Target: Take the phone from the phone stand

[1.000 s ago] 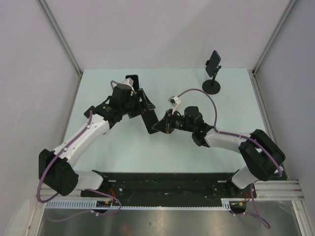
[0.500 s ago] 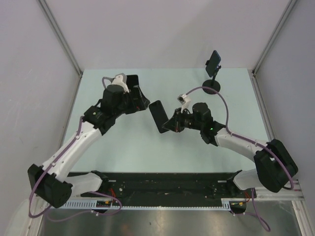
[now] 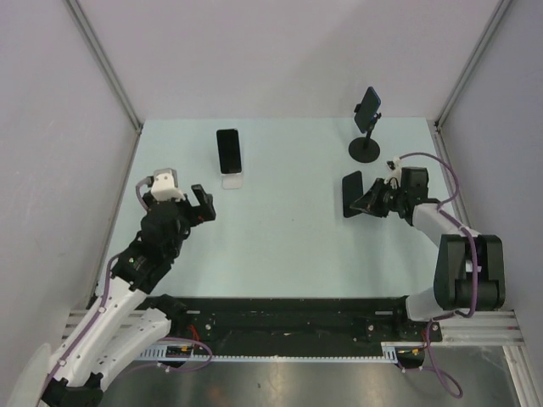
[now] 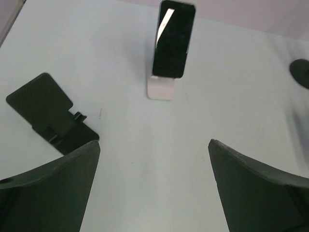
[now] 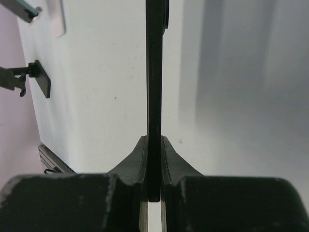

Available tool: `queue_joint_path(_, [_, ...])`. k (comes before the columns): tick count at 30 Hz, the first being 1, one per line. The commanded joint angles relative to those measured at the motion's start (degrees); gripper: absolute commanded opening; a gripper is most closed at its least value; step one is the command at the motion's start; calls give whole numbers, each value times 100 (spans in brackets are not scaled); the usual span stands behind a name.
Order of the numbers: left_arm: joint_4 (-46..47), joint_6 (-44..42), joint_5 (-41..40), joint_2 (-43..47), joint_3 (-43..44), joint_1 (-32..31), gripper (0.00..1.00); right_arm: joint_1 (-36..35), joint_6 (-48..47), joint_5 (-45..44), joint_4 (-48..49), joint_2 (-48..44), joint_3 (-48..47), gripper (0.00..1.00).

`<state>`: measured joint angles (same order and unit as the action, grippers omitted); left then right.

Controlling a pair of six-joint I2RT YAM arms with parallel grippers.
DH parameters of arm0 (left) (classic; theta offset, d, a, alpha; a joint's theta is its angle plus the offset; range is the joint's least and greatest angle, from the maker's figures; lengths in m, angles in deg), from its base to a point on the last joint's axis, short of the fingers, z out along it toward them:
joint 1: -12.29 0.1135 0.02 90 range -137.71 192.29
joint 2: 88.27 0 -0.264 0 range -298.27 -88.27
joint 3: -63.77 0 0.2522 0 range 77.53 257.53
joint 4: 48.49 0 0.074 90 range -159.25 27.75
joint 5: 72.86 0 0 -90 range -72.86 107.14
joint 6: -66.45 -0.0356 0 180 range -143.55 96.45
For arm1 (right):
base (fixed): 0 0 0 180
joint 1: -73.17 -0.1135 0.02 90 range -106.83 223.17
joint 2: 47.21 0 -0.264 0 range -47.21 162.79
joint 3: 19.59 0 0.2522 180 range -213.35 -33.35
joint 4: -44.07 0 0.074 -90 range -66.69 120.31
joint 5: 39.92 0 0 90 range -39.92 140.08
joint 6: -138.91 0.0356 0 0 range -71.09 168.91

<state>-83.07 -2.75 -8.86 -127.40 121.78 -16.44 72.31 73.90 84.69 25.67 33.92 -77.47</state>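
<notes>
Next, my right gripper goes down and to the right in the top view and sets the black phone onto bare table, as it is clear of every stand.
My right gripper (image 3: 368, 202) is shut on a black phone (image 3: 351, 195) and holds it on edge over the right side of the table, apart from every stand. In the right wrist view the phone (image 5: 155, 72) runs straight up from between the fingers (image 5: 171, 157). A black phone stand (image 4: 44, 107) stands upright and bare on the table ahead of my left gripper (image 4: 154, 142). That gripper is wide open with nothing in it and sits near left in the top view (image 3: 202, 202).
A second phone (image 3: 228, 150) leans on a white stand (image 3: 232, 180) at the back centre. A third phone (image 3: 367, 108) is clamped on a black pole stand with a round base (image 3: 365, 151), just behind my right gripper. Grey walls enclose three sides.
The right arm carried the phone from the table's middle to the right. The left arm opened fully and drew back to the near left, uncovering the phone on the white stand.
</notes>
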Motion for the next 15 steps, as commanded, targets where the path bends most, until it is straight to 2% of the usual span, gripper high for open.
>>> queue_joint_path(1, [525,-488,-370,336,-609,8,100,560,-372,713,-484,500,-684,0])
queue_joint_path(9, [807,-788,-397,275,-822,8,100,1404,-1470,1074,-1512,1810,-1406,0])
queue_joint_path(15, [922,-726,-186,345,-883,8,100,1686,-2024,1338,-1767,2582,-1573,0])
